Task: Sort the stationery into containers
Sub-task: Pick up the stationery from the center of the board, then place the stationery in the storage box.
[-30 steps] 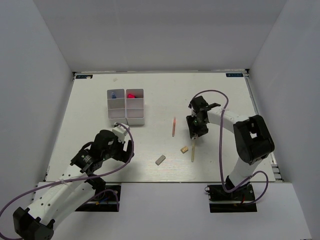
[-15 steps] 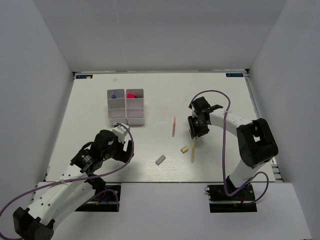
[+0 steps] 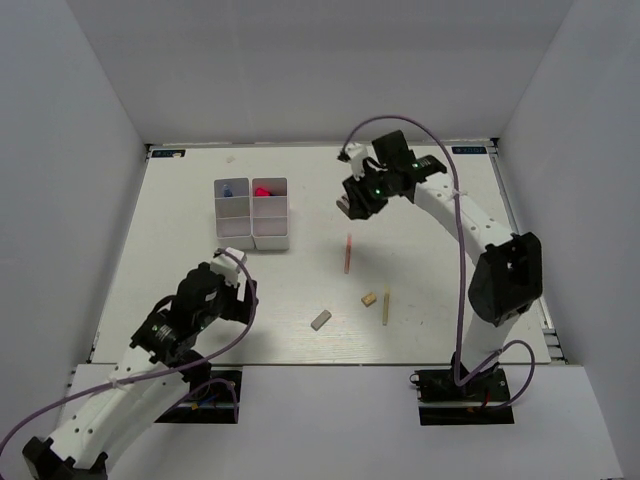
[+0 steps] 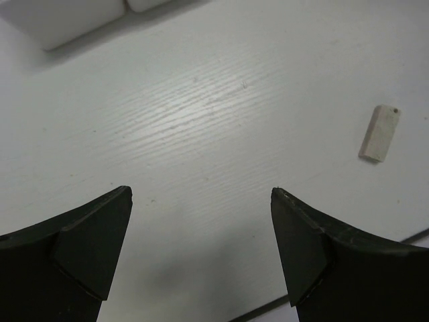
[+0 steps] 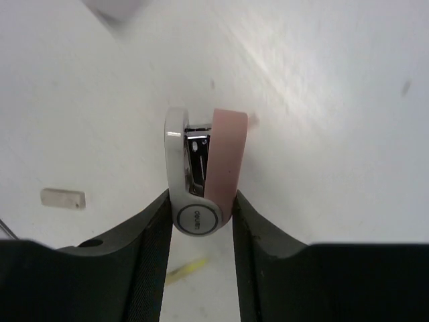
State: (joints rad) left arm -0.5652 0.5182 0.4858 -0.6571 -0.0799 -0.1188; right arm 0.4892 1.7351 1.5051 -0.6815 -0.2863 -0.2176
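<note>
My right gripper shifts left in the top view over the tray's middle section (image 3: pixel 270 207) beside the red item next to release the stapler, as that section is empty.
My right gripper (image 3: pixel 350 205) is shut on a small pink and white stapler (image 5: pixel 204 171) and holds it above the table, right of the two white trays (image 3: pixel 252 228). The left tray's far compartment holds a blue item (image 3: pixel 228 188); the right tray's holds a red item (image 3: pixel 263 191). An orange pencil (image 3: pixel 347 253), a tan eraser (image 3: pixel 369 298) and a yellowish pencil (image 3: pixel 386 306) lie mid-table. A pale block eraser (image 3: pixel 320 320) lies near the front; it also shows in the left wrist view (image 4: pixel 379 133). My left gripper (image 3: pixel 240 292) is open and empty, low over bare table (image 4: pixel 201 194).
White walls enclose the table on three sides. The table's front edge runs across the lower right corner of the left wrist view (image 4: pixel 301 228). A tray's near wall (image 4: pixel 60 20) shows at the top of the left wrist view.
My right arm has lifted from beside the yellowish pencil and swung back and left, carrying the stapler. My left arm has drawn back slightly toward its base.
</note>
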